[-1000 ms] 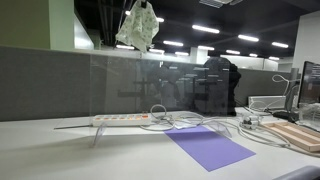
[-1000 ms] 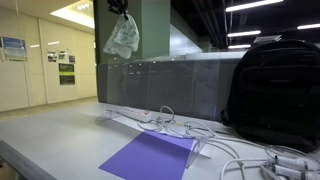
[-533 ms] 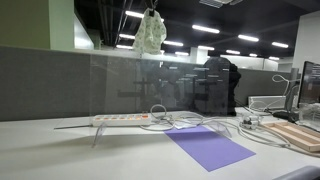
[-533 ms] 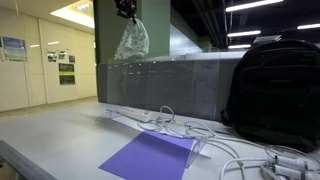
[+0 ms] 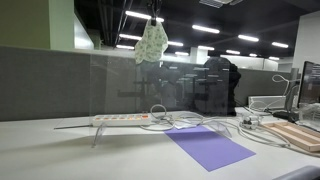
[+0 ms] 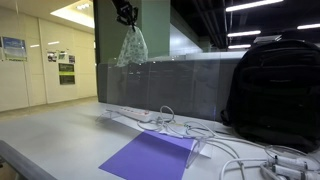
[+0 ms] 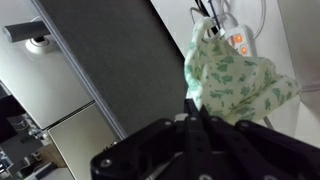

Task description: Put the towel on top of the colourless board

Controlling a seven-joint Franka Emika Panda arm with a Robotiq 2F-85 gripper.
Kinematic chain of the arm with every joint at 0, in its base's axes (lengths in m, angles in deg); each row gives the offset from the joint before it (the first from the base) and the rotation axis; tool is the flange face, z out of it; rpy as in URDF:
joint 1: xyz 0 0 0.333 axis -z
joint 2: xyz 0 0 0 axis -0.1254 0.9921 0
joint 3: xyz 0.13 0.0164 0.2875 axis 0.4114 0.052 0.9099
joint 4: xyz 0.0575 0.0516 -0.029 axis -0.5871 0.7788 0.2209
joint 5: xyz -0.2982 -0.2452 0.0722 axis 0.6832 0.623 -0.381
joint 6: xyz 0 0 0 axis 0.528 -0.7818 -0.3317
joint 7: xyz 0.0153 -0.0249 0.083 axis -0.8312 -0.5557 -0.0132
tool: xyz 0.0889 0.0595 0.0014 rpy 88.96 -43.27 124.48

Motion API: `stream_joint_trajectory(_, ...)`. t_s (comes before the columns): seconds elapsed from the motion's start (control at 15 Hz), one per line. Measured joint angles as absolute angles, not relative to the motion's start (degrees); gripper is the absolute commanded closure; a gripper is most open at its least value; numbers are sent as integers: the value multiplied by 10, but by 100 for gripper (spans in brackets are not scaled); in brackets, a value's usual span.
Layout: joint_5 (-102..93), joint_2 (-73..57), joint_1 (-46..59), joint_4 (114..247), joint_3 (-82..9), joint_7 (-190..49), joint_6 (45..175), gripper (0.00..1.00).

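Observation:
My gripper moves down next toward the colourless board's top edge, then releases the towel, as the towel's end only just reaches that edge.
A pale towel with a green pattern (image 5: 151,42) hangs from my gripper (image 5: 153,17) high above the desk; it also shows in an exterior view (image 6: 131,45) and in the wrist view (image 7: 235,83). The gripper (image 6: 125,14) is shut on the towel's top. The colourless board (image 5: 140,85) is a clear upright panel standing at the back of the desk, also seen in an exterior view (image 6: 160,85). The towel's lower end hangs about level with the board's top edge. In the wrist view the black fingers (image 7: 195,110) pinch the cloth.
A white power strip (image 5: 122,119) with cables lies on the desk by the board. A purple sheet (image 5: 208,146) lies in front, also in an exterior view (image 6: 150,157). A black backpack (image 6: 272,90) stands at one side. A wooden tray (image 5: 295,135) lies at the desk edge.
The gripper has carried the towel sideways toward the board, and over the last half second lowered it a little.

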State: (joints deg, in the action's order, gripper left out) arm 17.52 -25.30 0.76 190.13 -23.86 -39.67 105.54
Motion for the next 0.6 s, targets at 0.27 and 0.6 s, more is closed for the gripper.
stream_joint_trajectory(0.27, 148, -250, 4, 1902, -237, -367, 1028, 100)
stream_joint_trajectory(0.6, 114, -244, 1, 1904, -237, -325, 997, 100)
